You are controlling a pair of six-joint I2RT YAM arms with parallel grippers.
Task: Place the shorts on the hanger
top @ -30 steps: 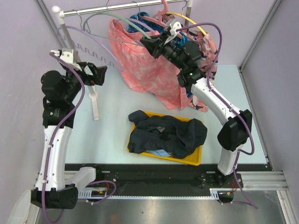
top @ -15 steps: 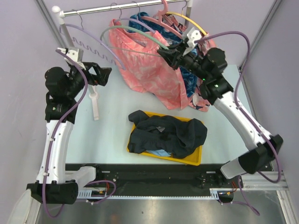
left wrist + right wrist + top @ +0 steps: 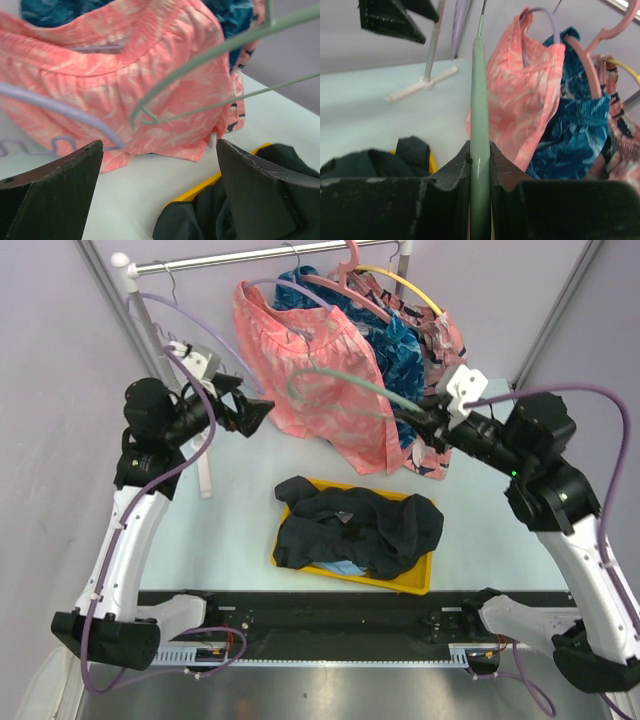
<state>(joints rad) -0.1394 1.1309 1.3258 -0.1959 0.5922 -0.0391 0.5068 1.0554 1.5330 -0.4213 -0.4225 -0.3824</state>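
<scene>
My right gripper should move the hanger back and down over the dark shorts (image 3: 355, 530) in the yellow tray and then let go of it. The shorts are still off the hanger.
The dark shorts (image 3: 355, 530) lie crumpled in the yellow tray (image 3: 415, 585). My right gripper (image 3: 413, 418) is shut on one end of the mint-green hanger (image 3: 345, 380) and holds it in the air in front of the hung clothes, off the rail. In the right wrist view the hanger (image 3: 480, 100) runs straight up between the closed fingers (image 3: 457, 170), with the shorts (image 3: 380, 160) below left. My left gripper (image 3: 263, 412) is open and empty, just left of the hanger's free end. The left wrist view shows the hanger (image 3: 210, 50) ahead and the shorts (image 3: 235, 210) below.
Pink patterned shorts (image 3: 310, 370) and blue garments (image 3: 400, 340) hang from the rail (image 3: 260, 254) at the back, on lavender, pink and yellow hangers. A lavender wavy hanger (image 3: 60, 107) hangs near my left gripper. A white stand post (image 3: 203, 465) rises at left.
My right arm has pulled the mint-green hanger off the rail, forward and to the right. My left gripper has swung right, toward the hanger's free end.
</scene>
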